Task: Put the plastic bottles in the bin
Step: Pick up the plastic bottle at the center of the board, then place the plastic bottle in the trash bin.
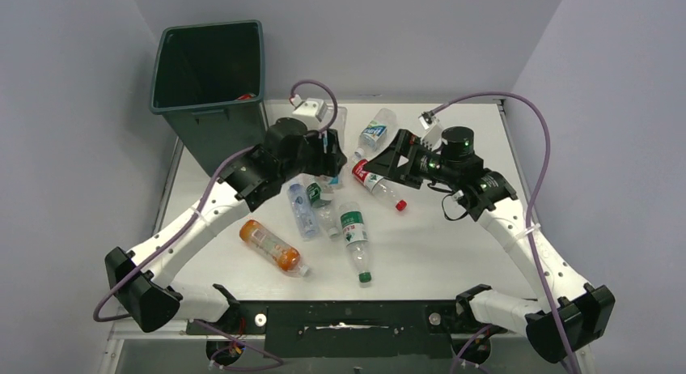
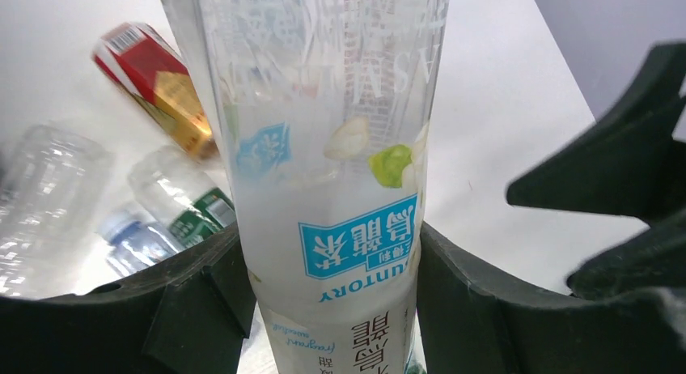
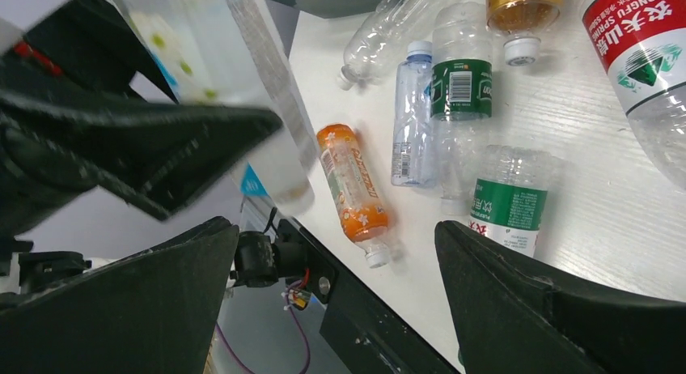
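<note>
The clear bottle hangs outside. My left gripper should next lift it and swing it outward to the left in the top view, over the bin's opening point(image 1: 209, 65).
The dark green bin point(image 1: 212, 74) stands at the far left corner. My left gripper point(image 1: 327, 144) point(image 2: 332, 293) is shut on a clear bottle with a white and blue label point(image 2: 328, 172), held above the table right of the bin; it also shows in the right wrist view point(image 3: 243, 82). My right gripper point(image 1: 378, 159) point(image 3: 332, 301) is open and empty over a red-label bottle point(image 1: 370, 180) point(image 3: 647, 50). Lying on the table are an orange bottle point(image 1: 272, 245) point(image 3: 353, 184), a green-label bottle point(image 1: 354, 233) point(image 3: 508, 206), a blue-label bottle point(image 1: 375, 131) and several clear ones point(image 1: 302, 210).
Something red point(image 1: 245, 96) lies inside the bin. The two grippers are close together at mid-table; the right gripper's fingers point(image 2: 623, 188) show in the left wrist view. The table's near edge point(image 3: 380, 301) and black front frame point(image 1: 348, 317) lie below the bottles. Grey walls enclose the table.
</note>
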Controlling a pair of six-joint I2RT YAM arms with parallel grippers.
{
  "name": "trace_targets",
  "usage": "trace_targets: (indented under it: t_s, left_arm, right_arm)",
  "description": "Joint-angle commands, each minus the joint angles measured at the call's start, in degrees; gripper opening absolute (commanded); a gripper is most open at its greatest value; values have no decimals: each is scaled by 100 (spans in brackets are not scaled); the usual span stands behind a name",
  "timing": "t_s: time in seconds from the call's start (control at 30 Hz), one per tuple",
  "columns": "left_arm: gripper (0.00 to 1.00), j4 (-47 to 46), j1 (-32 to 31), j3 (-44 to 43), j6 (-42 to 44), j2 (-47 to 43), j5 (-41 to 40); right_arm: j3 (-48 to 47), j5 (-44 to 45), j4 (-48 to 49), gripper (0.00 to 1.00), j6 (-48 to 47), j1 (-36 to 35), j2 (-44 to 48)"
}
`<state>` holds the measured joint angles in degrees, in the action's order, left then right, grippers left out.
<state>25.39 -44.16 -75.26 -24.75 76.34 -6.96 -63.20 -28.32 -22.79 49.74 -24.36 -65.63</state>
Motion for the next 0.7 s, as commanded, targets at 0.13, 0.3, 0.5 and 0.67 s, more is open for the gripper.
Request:
trace_targets:
  t_s: [0.13,0.3,0.5,0.67]
  left_arm:
    - [44,117,1394,-1280,478,49,875]
    - [44,94,2372,-2024,416,277,1476]
    - [45,-67,3432,-3022,195,769,1967]
    - [45,-500,4311,-3415,-246,1191,2439]
  right_arm:
    - [228,142,-111,98,-133,147,494]
    - [444,120,-108,98,-104,149,621]
    - [607,147,-162,98,-87,143,702]
    - [692,182,-240,98,-76,140,789]
